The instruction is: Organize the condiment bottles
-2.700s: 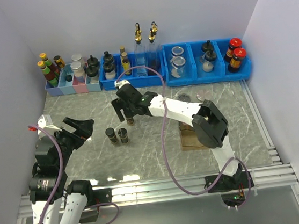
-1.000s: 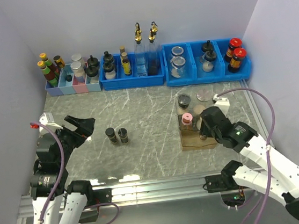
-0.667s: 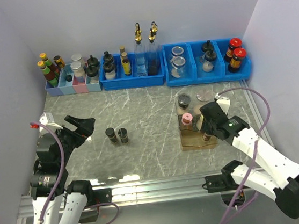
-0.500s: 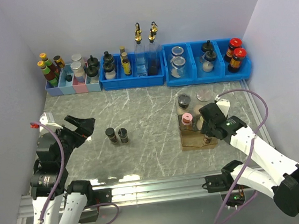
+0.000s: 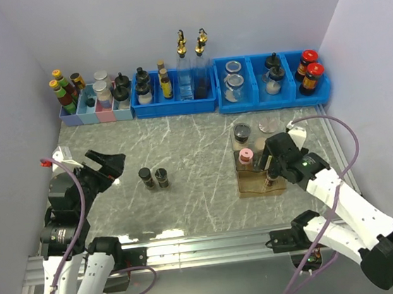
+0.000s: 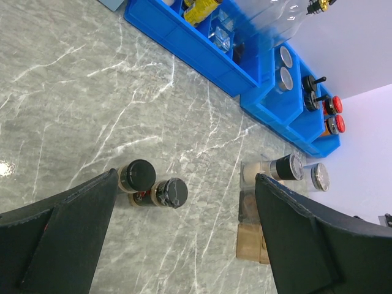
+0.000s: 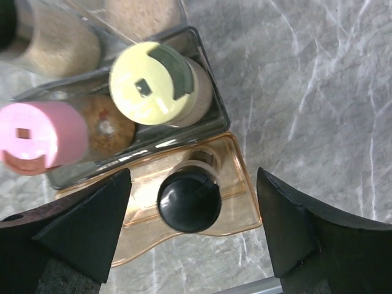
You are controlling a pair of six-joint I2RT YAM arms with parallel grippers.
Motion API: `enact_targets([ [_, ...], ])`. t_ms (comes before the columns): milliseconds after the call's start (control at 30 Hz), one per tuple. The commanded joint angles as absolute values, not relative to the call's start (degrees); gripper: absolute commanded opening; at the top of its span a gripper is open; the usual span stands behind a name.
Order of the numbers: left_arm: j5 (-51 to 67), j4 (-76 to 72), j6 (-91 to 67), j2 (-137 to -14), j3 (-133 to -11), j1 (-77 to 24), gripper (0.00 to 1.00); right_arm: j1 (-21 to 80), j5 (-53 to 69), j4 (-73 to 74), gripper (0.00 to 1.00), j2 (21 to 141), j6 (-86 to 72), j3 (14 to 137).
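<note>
My right gripper rises off the rack next, then lowers over the nearer black-lidded jar of the pair, since the amber step still has room.
Two black-lidded spice jars stand together on the marble table; the left wrist view shows them as well. My left gripper is open and empty to their left. A stepped rack at the right holds a pink-lidded jar, a pale-yellow-lidded jar and, on its amber front step, a black-lidded jar. My right gripper is open, with its fingers wide on either side of that jar and not touching it.
Behind the rack stand a dark-lidded jar and a clear-lidded jar. Blue bins and pastel bins along the back wall hold other bottles, including gold-spouted and red-capped ones. A metal rail runs along the near edge.
My right arm has gone from the table's middle left to the rack on the right. A black-lidded jar now stands on the amber step between its open fingers. The left arm has not moved.
</note>
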State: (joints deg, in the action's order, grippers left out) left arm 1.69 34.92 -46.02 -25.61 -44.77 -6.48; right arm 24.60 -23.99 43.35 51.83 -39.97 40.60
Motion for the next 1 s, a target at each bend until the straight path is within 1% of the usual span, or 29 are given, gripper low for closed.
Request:
enact_targets([
  [0, 2.2, 33.13, -45.97, -25.4, -45.17, -6.68, 0.99, 24.61, -22.87, 42.64, 0.9, 48.62, -37.81, 45.17],
  [67, 1.67, 33.31, -45.7, -25.22, -45.35, -6.68, 0.99, 25.39, -18.48, 40.18, 0.9, 46.24, -34.47, 46.75],
  [100, 1.5, 33.4, -45.7, -25.14, -45.35, -6.68, 0.99, 26.79, -12.19, 37.29, 0.9, 44.58, -31.06, 47.45],
  [167, 1.23, 33.4, -45.79, -25.05, -45.35, -6.68, 0.99, 29.78, -7.75, 35.43, 0.9, 44.65, -28.75, 48.95],
  [200, 1.23, 33.4, -45.97, -25.14, -45.35, -6.68, 0.99, 34.75, -8.26, 35.51, 0.9, 47.0, -27.78, 51.39],
  [267, 1.67, 33.22, -46.05, -25.05, -45.18, -6.68, 0.99, 39.62, -9.4, 35.6, 0.9, 50.78, -26.55, 53.86],
  [333, 1.67, 33.22, -46.23, -24.96, -44.74, -6.68, 0.99, 45.4, -7.49, 33.06, 0.9, 56.93, -24.35, 56.33],
  [467, 0.97, 34.1, -45.97, -24.35, -45.26, -6.68, 0.99, 53.32, -7.3, 27.43, 0.93, 66.95, -20.75, 62.21],
  [600, 0.62, 34.72, -45.97, -23.73, -46.05, -6.68, 0.99, 57.3, -5.01, 17.87, 0.96, 78.36, -15.66, 66.16],
  [700, 0.7, 35.24, -46.05, -23.38, -46.32, -6.68, 0.99, 58.8, -5.1, 14.34, 0.97, 85.59, -14.07, 70.12],
  [867, 0.62, 36.21, -46.23, -22.68, -46.32, -6.68, 0.99, 61.43, -5.71, 12.22, 0.98, 96.12, -10.3, 76.71],
  [967, 0.53, 36.56, -46.06, -22.59, -46.41, -6.59, 0.99, 62.84, -7.03, 14.93, 0.98, 102.01, -8.71, 81.8],
])
